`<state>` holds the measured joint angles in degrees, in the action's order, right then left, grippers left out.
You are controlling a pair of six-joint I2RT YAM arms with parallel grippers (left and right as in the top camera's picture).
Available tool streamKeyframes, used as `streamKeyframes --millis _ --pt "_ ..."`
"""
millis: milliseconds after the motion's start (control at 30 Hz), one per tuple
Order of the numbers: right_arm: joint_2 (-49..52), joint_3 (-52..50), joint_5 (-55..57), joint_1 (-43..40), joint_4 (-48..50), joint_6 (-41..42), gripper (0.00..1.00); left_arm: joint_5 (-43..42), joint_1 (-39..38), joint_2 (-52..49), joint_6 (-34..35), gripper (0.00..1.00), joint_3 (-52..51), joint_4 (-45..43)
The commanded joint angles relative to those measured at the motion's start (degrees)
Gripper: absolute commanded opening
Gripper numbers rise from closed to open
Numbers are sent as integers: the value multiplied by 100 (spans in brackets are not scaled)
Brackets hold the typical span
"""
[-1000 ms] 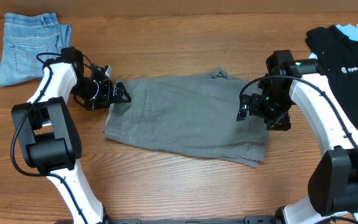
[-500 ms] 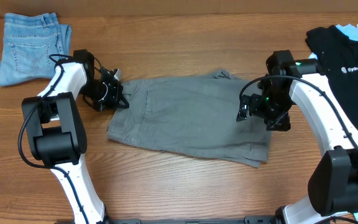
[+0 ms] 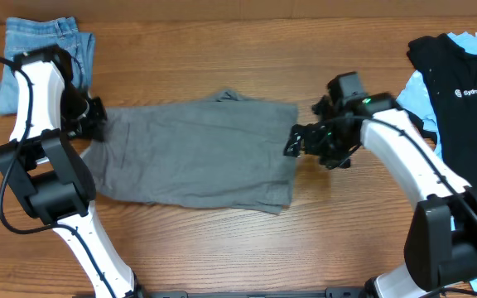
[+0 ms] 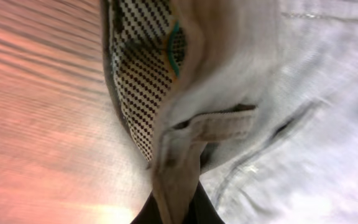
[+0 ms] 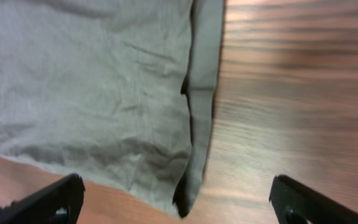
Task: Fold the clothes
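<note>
My left gripper folds the waistband up and to the right in the overhead view onto the hem end (image 3: pixel 280 147) next and releases it, since the shorts are so far only folded lengthwise, one leg on the other.
Grey shorts (image 3: pixel 197 153) lie spread flat across the middle of the wooden table. At their left edge my left gripper (image 3: pixel 96 126) is shut on the waistband. The left wrist view shows that waistband (image 4: pixel 185 143) with a belt loop running down into the pinched jaws of the left gripper (image 4: pixel 176 214). My right gripper (image 3: pixel 298 142) hovers open just past the shorts' right edge. In the right wrist view the grey shorts (image 5: pixel 92 81) fill the left side, and their hem corner lies between the spread fingers of the right gripper (image 5: pixel 179 202), untouched.
Folded blue jeans (image 3: pixel 40 62) sit at the back left corner, close behind the left arm. A black shirt (image 3: pixel 462 83) lies over a light blue one (image 3: pixel 412 87) at the back right. Bare wood (image 3: pixel 222 248) runs along the front.
My left gripper shut on the waistband and pulled left, dragging the shorts leftward across the table. The right arm followed left, staying open at the shorts' right edge.
</note>
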<state>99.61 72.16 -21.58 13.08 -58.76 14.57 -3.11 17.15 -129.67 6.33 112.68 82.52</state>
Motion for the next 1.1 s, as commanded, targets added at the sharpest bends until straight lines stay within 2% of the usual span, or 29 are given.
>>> streamKeyframes --millis 0,67,233,500,767,900,967,1067 --pt "9 -457 -210 442 699 787 95 -26 -195 505 221 4 691 374" --pt "149 -573 -212 695 1021 975 90 -83 -299 702 273 4 811 485" --pt "608 -584 -208 1141 1375 1104 90 -295 -667 1285 295 4 879 717" --pt "984 -581 -168 1143 1478 1233 90 -651 -1832 2238 293 5 879 695" --pt "1014 -579 -214 1117 1475 1231 90 -745 -3287 1947 638 10 848 321" --pt "1014 -577 -236 1060 1456 1226 91 -748 -3766 1663 929 9 848 129" --pt "1014 -577 -280 975 1453 1224 96 -750 -3969 1508 1003 8 848 107" --pt "1014 -529 -807 549 1296 769 100 -748 -4288 1263 1001 7 848 111"
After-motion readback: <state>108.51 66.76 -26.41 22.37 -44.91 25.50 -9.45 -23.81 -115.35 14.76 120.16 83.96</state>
